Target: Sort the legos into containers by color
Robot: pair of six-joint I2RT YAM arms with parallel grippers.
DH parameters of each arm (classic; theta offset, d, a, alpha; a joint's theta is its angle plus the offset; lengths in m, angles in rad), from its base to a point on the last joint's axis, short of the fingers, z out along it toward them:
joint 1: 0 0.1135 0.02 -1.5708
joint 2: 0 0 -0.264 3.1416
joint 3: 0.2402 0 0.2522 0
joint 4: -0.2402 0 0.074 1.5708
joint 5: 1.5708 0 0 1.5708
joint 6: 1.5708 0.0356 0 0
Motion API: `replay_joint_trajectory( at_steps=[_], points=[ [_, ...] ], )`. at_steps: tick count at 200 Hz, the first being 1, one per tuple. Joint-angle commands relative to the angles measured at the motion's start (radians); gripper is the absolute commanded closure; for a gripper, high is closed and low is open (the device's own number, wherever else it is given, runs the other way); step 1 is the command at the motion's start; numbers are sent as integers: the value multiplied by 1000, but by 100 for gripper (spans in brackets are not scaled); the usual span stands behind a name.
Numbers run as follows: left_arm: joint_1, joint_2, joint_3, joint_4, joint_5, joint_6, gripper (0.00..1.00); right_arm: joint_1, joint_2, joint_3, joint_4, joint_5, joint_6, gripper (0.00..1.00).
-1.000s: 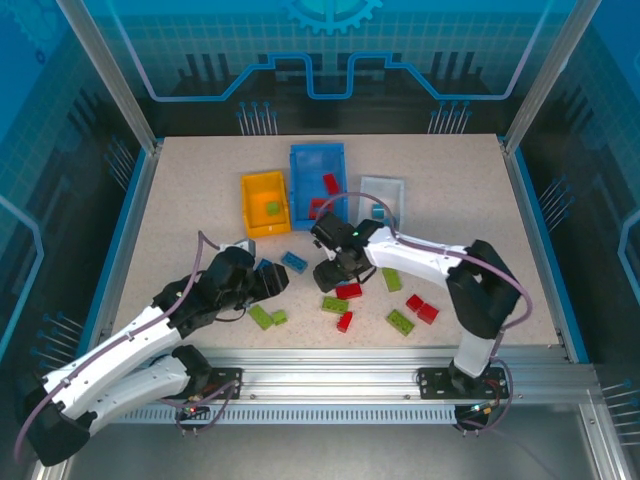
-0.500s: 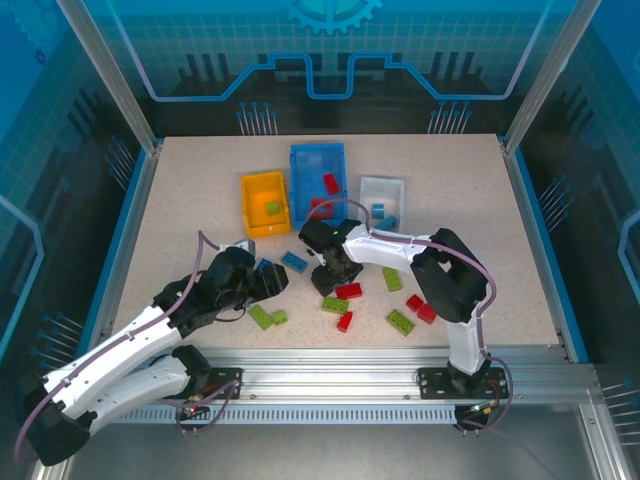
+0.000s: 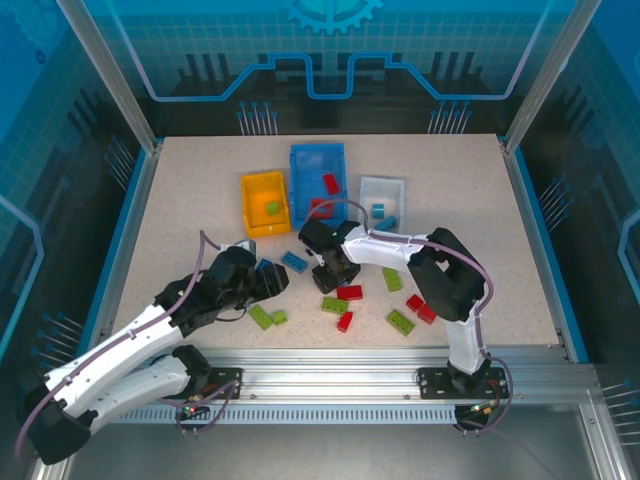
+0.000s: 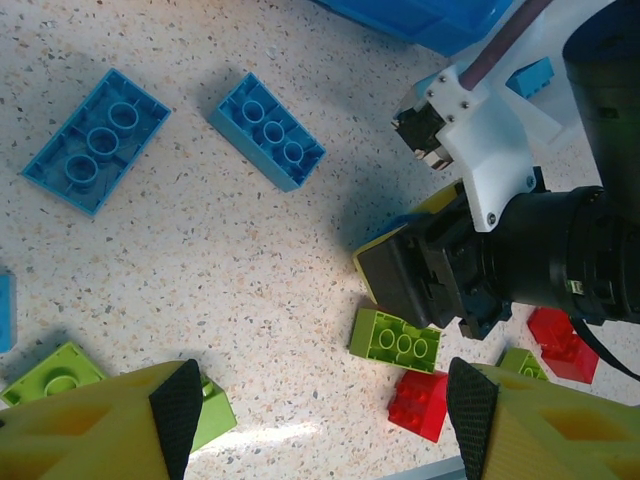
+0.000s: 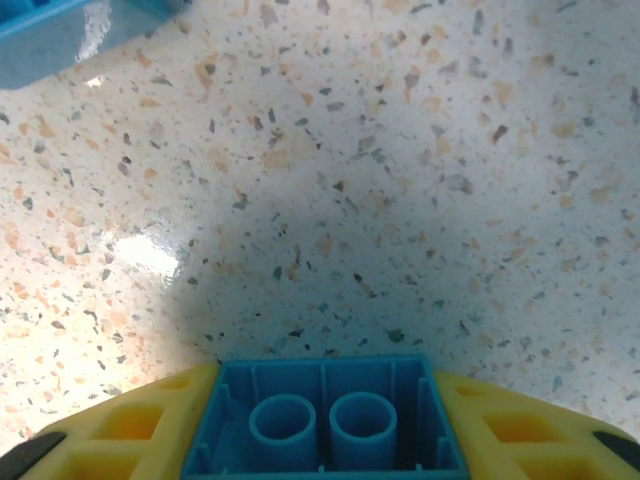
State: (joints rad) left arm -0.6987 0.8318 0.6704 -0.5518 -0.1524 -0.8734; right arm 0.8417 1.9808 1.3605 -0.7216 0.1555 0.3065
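Observation:
I should lift my right gripper outward over the white bin (image 3: 395, 190) and let go of the light blue lego, because this bin of blue legos is outward of my gripper.
My right gripper (image 3: 331, 272) is low over the table's middle, shut on a light blue lego (image 5: 325, 425) whose hollow underside faces the camera between the yellow fingers (image 5: 130, 435). My left gripper (image 4: 323, 415) hangs open above the table, with a lime green lego (image 4: 395, 340) and a red lego (image 4: 420, 403) lying between its fingertips. Two light blue legos (image 4: 95, 140) (image 4: 267, 130) lie further off. The yellow-orange bin (image 3: 250, 205) holds a green lego, the blue bin (image 3: 305, 170) red ones, and the white bin (image 3: 395, 190) blue ones.
Loose legos lie scattered in front of the bins: red (image 3: 349, 292), green (image 3: 392, 279) (image 3: 400, 321) (image 3: 261, 316), and a red pair (image 3: 422, 308). The right gripper's black body (image 4: 440, 280) crowds the left wrist view. A blue bin corner (image 5: 60, 30) is near the right gripper.
The right arm's elbow has folded in leftward and its gripper has come down and closed on the blue lego. The left arm has stayed put.

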Motion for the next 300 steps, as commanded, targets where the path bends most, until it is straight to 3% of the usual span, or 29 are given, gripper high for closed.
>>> replay_joint_trajectory(
  at_steps=[1,36,63,82,114,168,238,269,300],
  points=[
    [-5,11,12,14,13,10,30,-4,-100,-23,24,50,14,62],
    [-10,55,42,70,54,30,30,-64,-297,-82,14,137,51,65],
    [-45,128,106,122,54,63,30,-228,-415,-133,43,94,97,65],
    [-96,207,165,155,20,96,30,-353,-394,-98,60,37,130,65],
    [-172,345,264,190,-34,143,30,-461,-242,70,49,26,182,67],
    [-205,429,313,221,-45,153,30,-507,55,414,-96,115,211,68],
    [-211,422,311,189,-63,163,30,-512,231,585,-169,175,238,62],
    [-211,414,298,178,-68,159,30,-506,241,598,-173,165,240,48],
    [-211,396,290,159,-83,161,30,-491,196,600,-167,154,234,41]
  ],
)
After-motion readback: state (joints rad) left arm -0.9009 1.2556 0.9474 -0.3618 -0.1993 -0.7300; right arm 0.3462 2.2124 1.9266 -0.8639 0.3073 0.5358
